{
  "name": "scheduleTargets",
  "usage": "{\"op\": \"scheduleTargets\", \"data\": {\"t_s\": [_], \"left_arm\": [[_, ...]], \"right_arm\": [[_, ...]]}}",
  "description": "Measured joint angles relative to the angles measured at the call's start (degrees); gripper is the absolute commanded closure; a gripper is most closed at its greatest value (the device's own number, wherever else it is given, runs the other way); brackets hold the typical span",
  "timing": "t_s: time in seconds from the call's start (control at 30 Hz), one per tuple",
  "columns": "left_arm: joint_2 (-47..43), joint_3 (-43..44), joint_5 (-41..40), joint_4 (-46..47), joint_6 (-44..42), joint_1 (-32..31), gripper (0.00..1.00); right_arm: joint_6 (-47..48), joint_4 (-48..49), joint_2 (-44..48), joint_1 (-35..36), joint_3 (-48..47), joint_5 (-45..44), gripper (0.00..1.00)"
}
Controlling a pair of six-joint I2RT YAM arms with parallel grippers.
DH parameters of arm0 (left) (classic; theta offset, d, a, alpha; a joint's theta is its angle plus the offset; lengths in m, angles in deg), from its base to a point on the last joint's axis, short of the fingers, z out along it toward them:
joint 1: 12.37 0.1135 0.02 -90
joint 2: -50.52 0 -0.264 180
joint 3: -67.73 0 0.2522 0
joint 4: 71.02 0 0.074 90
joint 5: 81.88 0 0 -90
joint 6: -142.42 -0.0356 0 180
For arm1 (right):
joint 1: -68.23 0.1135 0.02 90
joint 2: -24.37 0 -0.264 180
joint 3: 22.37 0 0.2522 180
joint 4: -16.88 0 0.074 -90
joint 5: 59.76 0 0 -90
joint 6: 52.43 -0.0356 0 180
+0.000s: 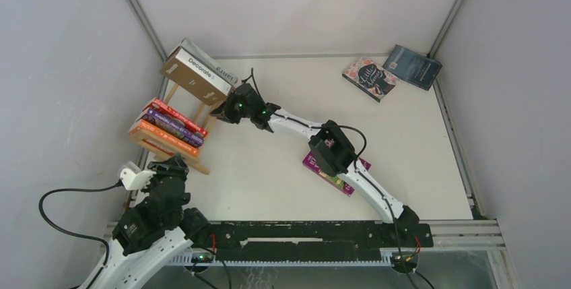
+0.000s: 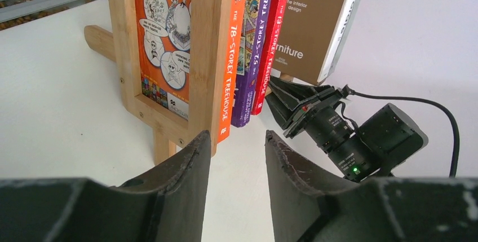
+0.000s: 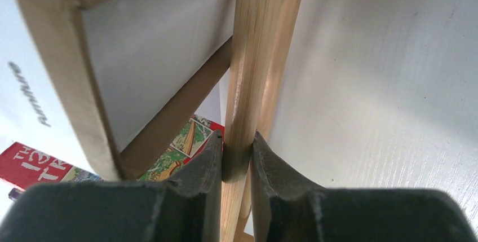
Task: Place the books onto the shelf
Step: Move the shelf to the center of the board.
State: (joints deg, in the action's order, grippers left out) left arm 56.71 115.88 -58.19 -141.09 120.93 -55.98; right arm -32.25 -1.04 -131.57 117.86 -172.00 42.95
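Note:
The shelf crowds the side. My right gripper should next drag the shelf's bar to the right in the top view, over the bare tabletop, and release it.
The shelf (image 1: 168, 149), a light-wood rack, stands at the left of the table. In it sit orange (image 2: 234, 56), purple (image 2: 253, 39) and red (image 2: 273, 33) books, with a thick brown book (image 1: 195, 77) and a grey-white one (image 1: 217, 67) leaning at its far end. My right gripper (image 3: 237, 146) is shut on a wooden rail (image 3: 259, 56) of the shelf, under the brown book (image 3: 152, 56). My left gripper (image 2: 238, 140) is open and empty, just short of the shelf's near frame (image 2: 206, 56). Another purple book (image 1: 337, 176) lies on the table beneath the right arm.
An illustrated book (image 1: 369, 78) and a dark blue book (image 1: 412, 67) lie at the far right corner. Grey walls close in the table on the left, back and right. The right arm (image 1: 323, 142) stretches diagonally across the middle.

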Motion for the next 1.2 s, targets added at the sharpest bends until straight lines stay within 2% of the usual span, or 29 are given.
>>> {"op": "scheduleTargets", "data": {"t_s": [0.33,0.9,1.2], "left_arm": [[0.1,0.0,0.0,0.0,0.0,0.0,0.55],[3.5,-1.0,0.7,1.2,0.0,0.0,0.55],[5.3,-1.5,1.2,3.6,-1.0,0.0,0.55]], "right_arm": [[-3.3,10.8,8.1,0.2,17.0,-5.6,1.0],[-6.1,19.7,20.5,-3.1,39.3,-14.2,1.0],[-6.5,23.1,25.4,-5.9,48.0,-19.1,1.0]]}}
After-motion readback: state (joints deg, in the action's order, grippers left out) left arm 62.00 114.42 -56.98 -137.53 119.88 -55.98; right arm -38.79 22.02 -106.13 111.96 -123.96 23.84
